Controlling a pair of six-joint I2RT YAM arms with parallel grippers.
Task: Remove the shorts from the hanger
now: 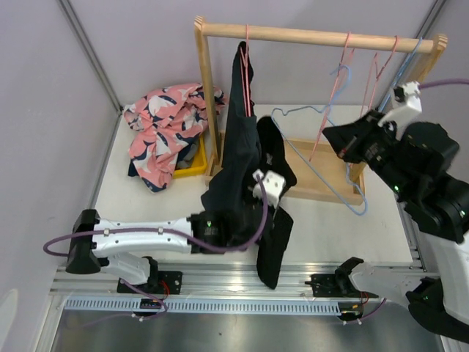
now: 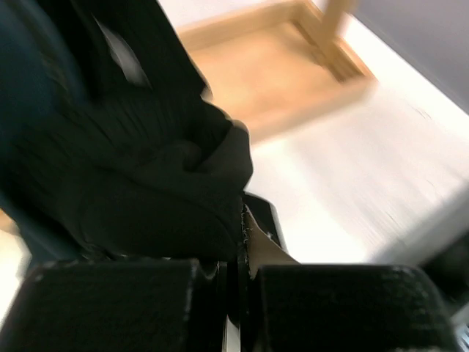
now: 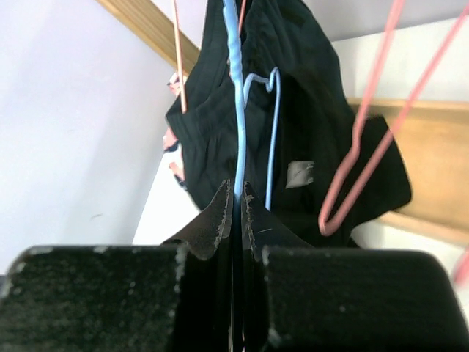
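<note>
The blue hanger's hook is still off the rod [image 1: 315,34], so the robot's right gripper will next rise outward toward the rod, then bring the hook down over it.
Black shorts [image 1: 242,161] hang from a pink hanger [image 1: 247,51] at the left of the wooden rack's rod [image 1: 315,34] and drape down past the table's front edge. My left gripper [image 1: 249,209] is shut on their fabric; in the left wrist view the cloth [image 2: 146,191] bunches against the closed gripper [image 2: 245,231]. My right gripper [image 1: 334,139] is shut on the wire of a blue hanger [image 1: 322,150], which shows in the right wrist view [image 3: 236,110] running up from the closed gripper [image 3: 237,198]. Pink patterned shorts [image 1: 165,128] lie heaped at the back left.
A yellow bin [image 1: 192,167] sits under the pink heap. The rack's wooden base [image 1: 322,180] lies on the table, and it also shows in the left wrist view [image 2: 278,66]. Two bare pink hangers [image 1: 341,81] hang from the rod. Purple walls close in the back and left.
</note>
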